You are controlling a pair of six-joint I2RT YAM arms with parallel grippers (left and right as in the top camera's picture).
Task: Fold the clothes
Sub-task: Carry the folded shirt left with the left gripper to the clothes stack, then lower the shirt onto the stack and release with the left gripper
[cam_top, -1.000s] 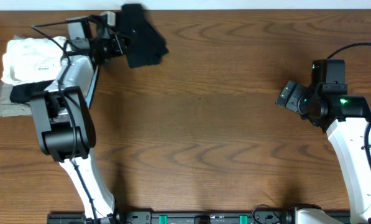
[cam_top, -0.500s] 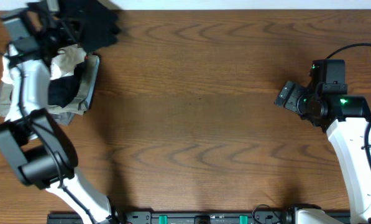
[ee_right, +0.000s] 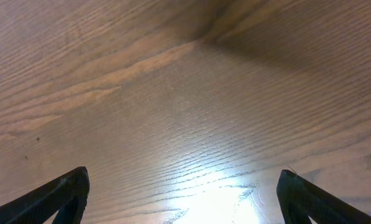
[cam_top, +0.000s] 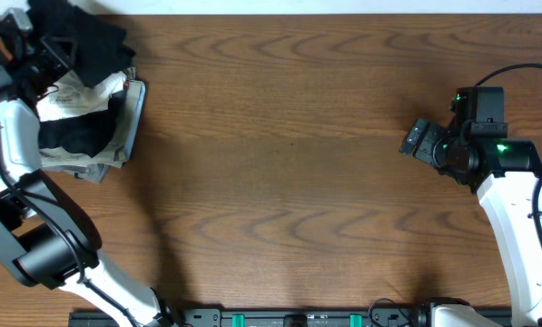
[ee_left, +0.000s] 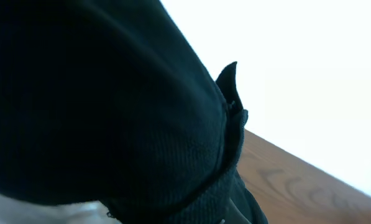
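Note:
The black T-shirt (cam_top: 82,36) still hangs past the pile's far edge, so my left gripper will next go down and pull it back over the white garment.
The black T-shirt (cam_top: 82,36) hangs bunched at the far left corner, over the back of a pile of garments. My left gripper (cam_top: 45,47) holds it, and its fingers are buried in the cloth. In the left wrist view the black knit fabric (ee_left: 98,106) fills most of the frame and hides the jaws. My right gripper (cam_top: 418,141) is open and empty over bare wood at the right. Its two dark fingertips stand wide apart in the right wrist view (ee_right: 182,193).
A pile lies at the far left: a white folded garment (cam_top: 78,91) with a black piece (cam_top: 75,133) across it, on grey folded garments (cam_top: 130,113). The wooden table (cam_top: 289,182) ends at a white wall edge along the back.
My left arm has swung left with the black T-shirt, from beside the pile to the far left corner above it. The pile now lies partly covered. The right arm has not moved.

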